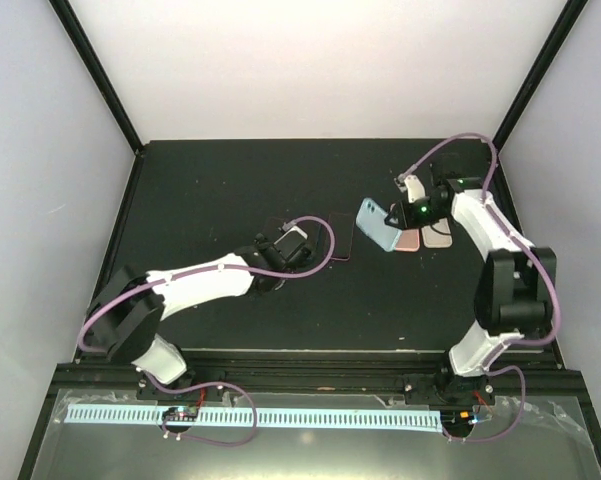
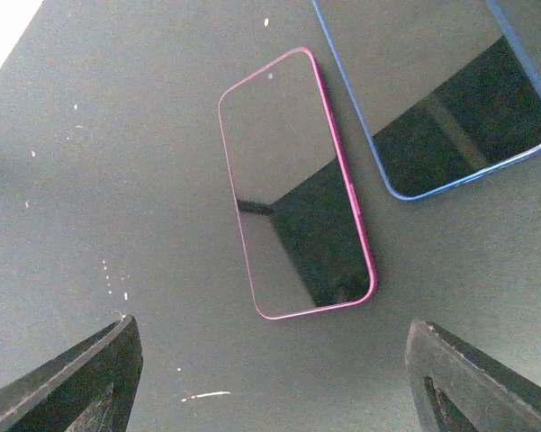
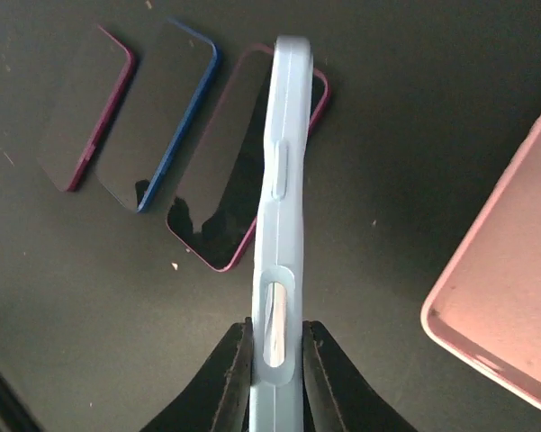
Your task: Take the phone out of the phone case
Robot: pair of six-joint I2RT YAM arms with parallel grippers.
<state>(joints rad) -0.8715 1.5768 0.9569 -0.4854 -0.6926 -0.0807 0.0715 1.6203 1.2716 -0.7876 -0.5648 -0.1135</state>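
Observation:
The robot's right gripper will next move down over the empty table between the nearest magenta phone and the empty pink case, and then let go of the blue case.
My right gripper is shut on a light blue phone case and holds it on edge above the table. The case is empty, with a cutout in its side. In the top view the case hangs just left of the right gripper. My left gripper is open and empty. It hovers over a bare magenta-rimmed phone lying screen up, and it sits left of the blue case in the top view.
A blue-rimmed phone lies beside the magenta one. The right wrist view shows three bare phones side by side: magenta, blue and magenta. An empty pink case lies at the right. Two pinkish cases lie under the right arm.

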